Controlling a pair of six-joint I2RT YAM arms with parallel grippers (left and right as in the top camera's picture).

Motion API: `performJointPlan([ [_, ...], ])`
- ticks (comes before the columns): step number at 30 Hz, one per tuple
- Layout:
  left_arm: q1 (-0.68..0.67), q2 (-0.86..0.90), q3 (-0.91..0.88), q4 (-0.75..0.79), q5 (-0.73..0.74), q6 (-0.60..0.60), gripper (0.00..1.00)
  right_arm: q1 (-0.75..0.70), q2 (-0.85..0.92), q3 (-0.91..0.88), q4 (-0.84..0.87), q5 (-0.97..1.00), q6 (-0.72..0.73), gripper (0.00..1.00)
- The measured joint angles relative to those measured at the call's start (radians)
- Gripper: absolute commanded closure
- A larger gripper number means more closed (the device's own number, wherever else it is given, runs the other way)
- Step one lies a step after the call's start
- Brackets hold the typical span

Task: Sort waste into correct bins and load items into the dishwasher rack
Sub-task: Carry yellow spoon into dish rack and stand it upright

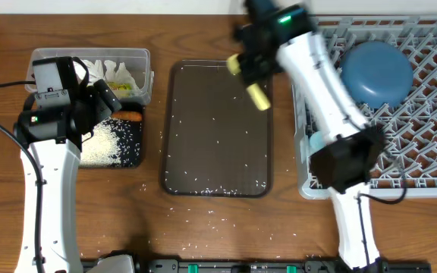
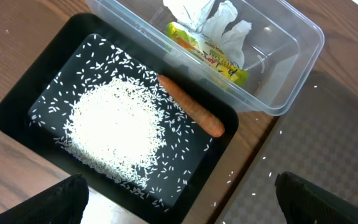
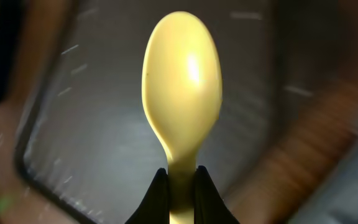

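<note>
The yellow spoon goes across in my right gripper to the dark-blue bowl's tray-facing side next, since the grey rack [image 1: 431, 114] already holds that bowl.
My right gripper [image 3: 180, 180] is shut on the handle of the yellow plastic spoon [image 3: 182, 87] and holds it in the air above the top right of the brown serving tray [image 1: 216, 129]; the spoon also shows in the overhead view [image 1: 250, 85]. My left gripper [image 2: 179, 199] is open and empty above the black tray [image 2: 23, 93], which holds a heap of rice grains [image 2: 114, 127] and the orange stick [image 2: 191, 106]. The clear tub [image 2: 291, 81] behind it holds white tissue [image 2: 213, 18] and the yellow-green wrapper [image 2: 210, 53]. The dark-blue bowl [image 1: 376, 73] lies upside down in the grey rack [image 1: 431, 114].
Loose rice grains [image 1: 215, 186] are scattered on the brown serving tray and on the wooden table in front of it. A light-blue item [image 1: 317, 140] sits at the rack's left edge, partly hidden by my right arm.
</note>
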Motion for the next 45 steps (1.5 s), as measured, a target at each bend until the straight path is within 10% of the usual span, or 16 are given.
performJointPlan([
  [28,0.0,0.0,0.0,0.0,0.0,0.0,0.01,-0.463,0.0,0.004,-0.216,0.117,0.013,0.99],
  [45,0.0,0.0,0.0,0.0,0.0,0.0,0.01,-0.452,0.0,0.004,-0.121,0.12,-0.052,0.87],
])
